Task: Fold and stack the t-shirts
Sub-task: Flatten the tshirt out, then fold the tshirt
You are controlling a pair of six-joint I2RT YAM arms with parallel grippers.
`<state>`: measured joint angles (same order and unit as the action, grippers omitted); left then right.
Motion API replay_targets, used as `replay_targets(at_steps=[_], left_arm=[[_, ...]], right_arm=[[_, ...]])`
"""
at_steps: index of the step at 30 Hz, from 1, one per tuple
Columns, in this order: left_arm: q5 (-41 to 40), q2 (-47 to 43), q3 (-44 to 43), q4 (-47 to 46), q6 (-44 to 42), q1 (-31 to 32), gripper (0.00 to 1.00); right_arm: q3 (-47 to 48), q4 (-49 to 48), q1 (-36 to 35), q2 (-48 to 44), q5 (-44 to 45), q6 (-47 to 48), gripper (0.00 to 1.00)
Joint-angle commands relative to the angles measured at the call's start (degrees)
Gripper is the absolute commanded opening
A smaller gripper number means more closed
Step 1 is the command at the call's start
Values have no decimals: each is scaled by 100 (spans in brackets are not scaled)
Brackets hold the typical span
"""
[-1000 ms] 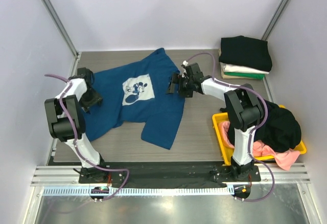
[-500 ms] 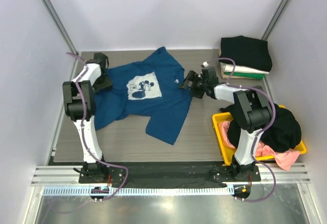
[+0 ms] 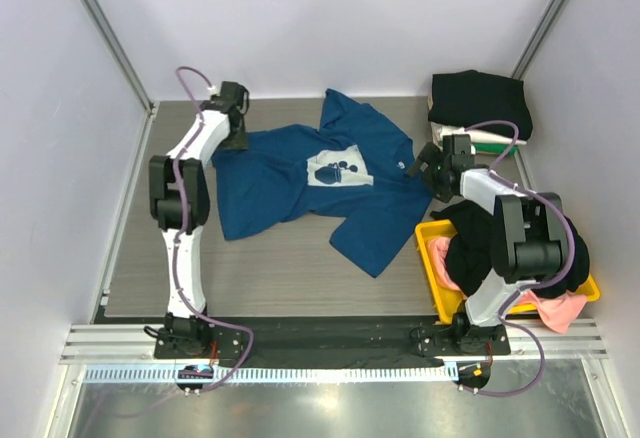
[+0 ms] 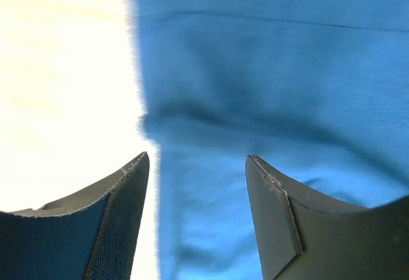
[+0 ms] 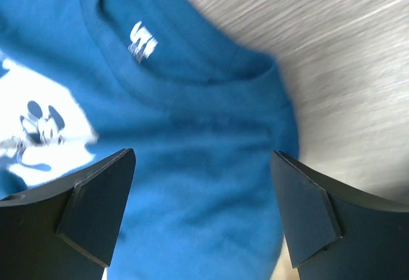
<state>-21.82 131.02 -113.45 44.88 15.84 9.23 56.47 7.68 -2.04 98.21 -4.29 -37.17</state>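
The left gripper moves back along the shirt's hem next and lowers onto the near hem corner [image 3: 229,234] to close, since the shirt's near side is creased.
A dark blue t-shirt [image 3: 285,183] with a small white print [image 3: 335,170] lies spread and creased on the table. My left gripper [image 3: 232,134] is at its far left edge. In the left wrist view the gripper [image 4: 197,157] is open, with blue fabric [image 4: 268,88] below the jaws and bare table to its left. My right gripper [image 3: 428,164] is at the shirt's right end. In the right wrist view the gripper [image 5: 203,153] is open wide over the collar [image 5: 192,78] and the white neck label [image 5: 142,40].
A stack of folded shirts stands at the back right, with a black one [image 3: 480,103] on top and white and green ones below. A yellow bin [image 3: 428,258] at the right holds black [image 3: 545,248] and pink [image 3: 555,308] shirts, close beside my right arm.
Both grippers moved right, the left one also toward the back. The blue shirt slid right with them and turned, and its print is now bunched.
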Motion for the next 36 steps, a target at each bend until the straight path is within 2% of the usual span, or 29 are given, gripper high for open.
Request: replay_targets(at_steps=[1,2,4,5,8,12,15,22,27,32,36], left_arm=[[-419,-1208,312,407,568,-405,64],[-358,-1854,636,390,935,-396,64],[-165,-2534,1743,250,1350,-387,65],[-16,-3129,2139,188,1509,-396,65],[406,-3959,3712,-14,2177,-396,65],[1256,-5163,5532,-593,2801,-396,65],[1618,-5376,6508,-1243,3003,-387,65],[1971,-5166,7178,-1947,3329,-387,64],[1779,-4964,7390,-2299,3487,-396,63],[1550,-4753,7223,-2432,3488,-387,53],[1506,-4665,7073,-2405,3452,-387,44]], right_arm=[[310,461,-260,-548,26,411,93],[417,567,-375,-610,-10,482,93],[751,944,-655,-856,103,666,94],[847,1085,-927,-961,374,693,94],[937,1604,-1306,-1427,876,624,96],[306,1903,-1606,-2068,738,316,96],[-239,1930,-1781,-2639,554,166,96],[-1040,2062,-2081,-3168,228,69,96],[-1541,1887,-2089,-3160,149,78,96],[-1893,1667,-2177,-2914,78,52,95],[-2192,1473,-2536,-2773,78,-141,92]])
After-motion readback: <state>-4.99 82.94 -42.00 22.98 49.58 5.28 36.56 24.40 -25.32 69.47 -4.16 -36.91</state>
